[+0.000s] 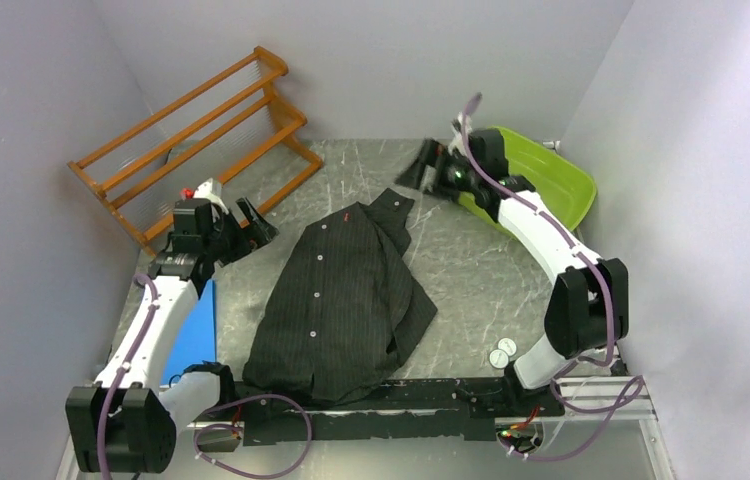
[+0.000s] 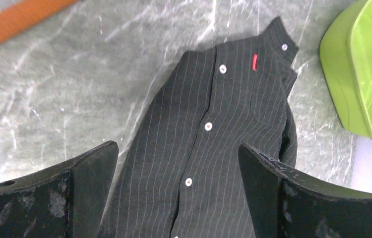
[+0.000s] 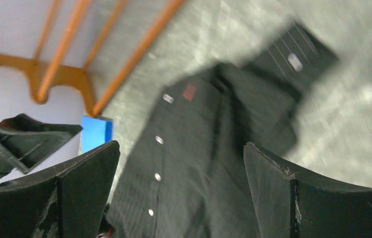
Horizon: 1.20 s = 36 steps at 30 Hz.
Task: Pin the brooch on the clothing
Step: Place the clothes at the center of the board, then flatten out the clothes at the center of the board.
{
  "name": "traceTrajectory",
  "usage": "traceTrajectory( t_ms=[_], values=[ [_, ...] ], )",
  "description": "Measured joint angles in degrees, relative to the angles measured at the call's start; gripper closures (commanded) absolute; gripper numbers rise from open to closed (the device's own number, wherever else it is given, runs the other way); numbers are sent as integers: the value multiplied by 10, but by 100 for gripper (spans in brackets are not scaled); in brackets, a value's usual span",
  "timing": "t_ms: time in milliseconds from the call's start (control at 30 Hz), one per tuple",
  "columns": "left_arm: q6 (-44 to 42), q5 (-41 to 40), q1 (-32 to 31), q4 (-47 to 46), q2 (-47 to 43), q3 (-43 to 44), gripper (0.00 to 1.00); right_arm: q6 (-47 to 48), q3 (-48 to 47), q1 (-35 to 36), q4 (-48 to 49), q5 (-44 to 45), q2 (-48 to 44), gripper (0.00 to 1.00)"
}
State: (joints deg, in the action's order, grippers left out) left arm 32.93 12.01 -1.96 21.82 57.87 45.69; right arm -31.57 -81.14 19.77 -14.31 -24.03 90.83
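Note:
I should lower my right gripper and draw it back next, onto the fold along the shirt's side (image 1: pixel 388 253) (image 3: pixel 227 124) nearest the lime-green bin, where the cloth bunches.
The black pinstriped shirt (image 1: pixel 336 300) lies flat in the middle of the table, collar toward the back, with white buttons and a tiny red chest mark (image 1: pixel 355 210). It also shows in the left wrist view (image 2: pixel 233 114) and, blurred, in the right wrist view (image 3: pixel 199 148). My left gripper (image 1: pixel 251 222) is open and empty, raised just left of the shirt's shoulder (image 2: pixel 176 148). My right gripper (image 1: pixel 421 165) is open and empty, raised behind the collar (image 3: pixel 181 146). Two small round white discs (image 1: pixel 503 350) lie by the right arm's base. I cannot tell whether they are brooches.
A wooden rack (image 1: pixel 191 140) stands at the back left. A lime-green bin (image 1: pixel 541 180) sits at the back right, behind the right arm. A blue flat piece (image 1: pixel 191 330) lies under the left arm. Grey walls close in on three sides.

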Motion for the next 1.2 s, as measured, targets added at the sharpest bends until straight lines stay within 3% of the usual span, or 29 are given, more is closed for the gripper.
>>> traceTrajectory(
  t_ms=[133,233,500,700,933,1033,1067,1200],
  values=[
    [21,33,1,-13,34,-24,4,-40,157,-84,-3,-50,-1,0],
    [44,72,1,-39,68,-51,4,-29,236,-96,-33,-62,-5,0],
    [115,187,1,-141,174,-112,3,22,307,-45,-62,-77,-61,8],
    [117,209,0,-153,182,-110,3,34,297,57,-59,-37,-44,20],
    [86,192,-7,-122,160,-90,3,67,247,135,-94,99,3,53],
    [68,163,-22,-92,159,-78,4,79,234,135,-101,126,2,92],
    [62,150,-28,-79,162,-73,4,81,230,135,-101,136,1,100],
    [30,90,-71,-18,208,-32,4,95,224,135,-109,163,-23,100]
  ],
)
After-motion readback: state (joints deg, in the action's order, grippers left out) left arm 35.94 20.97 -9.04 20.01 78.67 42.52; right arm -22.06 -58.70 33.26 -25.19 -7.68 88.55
